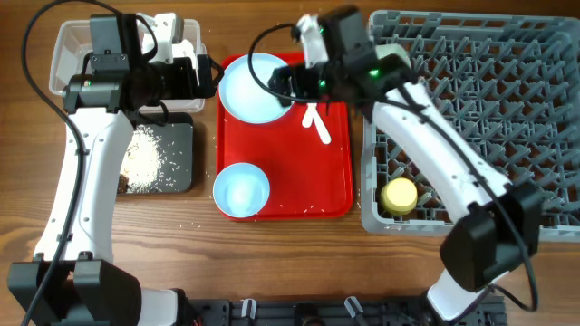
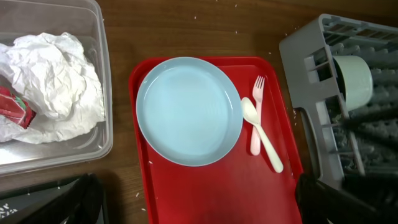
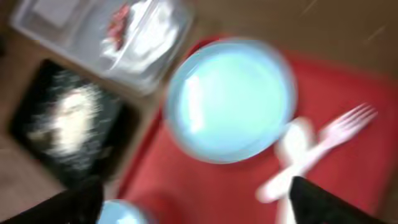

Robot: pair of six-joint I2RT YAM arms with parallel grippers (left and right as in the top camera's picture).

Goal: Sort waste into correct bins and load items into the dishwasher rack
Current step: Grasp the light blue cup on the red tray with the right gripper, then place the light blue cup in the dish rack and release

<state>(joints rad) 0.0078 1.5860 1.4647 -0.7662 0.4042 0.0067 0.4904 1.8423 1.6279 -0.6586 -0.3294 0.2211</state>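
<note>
My right gripper is above and in front of the pale blue bowl, so it will move back and down to the bowl, onto its rack-side rim [image 1: 266, 185] [image 3: 145, 215], clear of the cutlery.
The pale blue plate [image 1: 252, 88] lies at the back of the red serving tray [image 1: 299, 195], with the white fork and spoon [image 1: 317, 122] beside it and the pale blue bowl [image 1: 240, 191] at the front. My left gripper [image 1: 207, 77] is open and empty at the plate's left edge. My right gripper [image 1: 288, 88] is open and empty over its right edge. The left wrist view shows the plate [image 2: 186, 111], the fork [image 2: 258, 109], the spoon [image 2: 264, 140], and the napkin [image 2: 53, 81] and red wrapper [image 2: 12, 109] in the clear tub [image 2: 106, 134]. The yellow cup [image 1: 399, 195] and the pale green bowl [image 2: 351, 78] sit in the rack [image 1: 471, 81].
The black tray [image 1: 177, 145] holds rice scraps [image 1: 143, 161] in front of the clear tub [image 1: 63, 50]. Loose rice grains lie on the wood around the trays. The right wrist view is motion-blurred; it shows the plate [image 3: 230, 99] and the cutlery [image 3: 311, 155].
</note>
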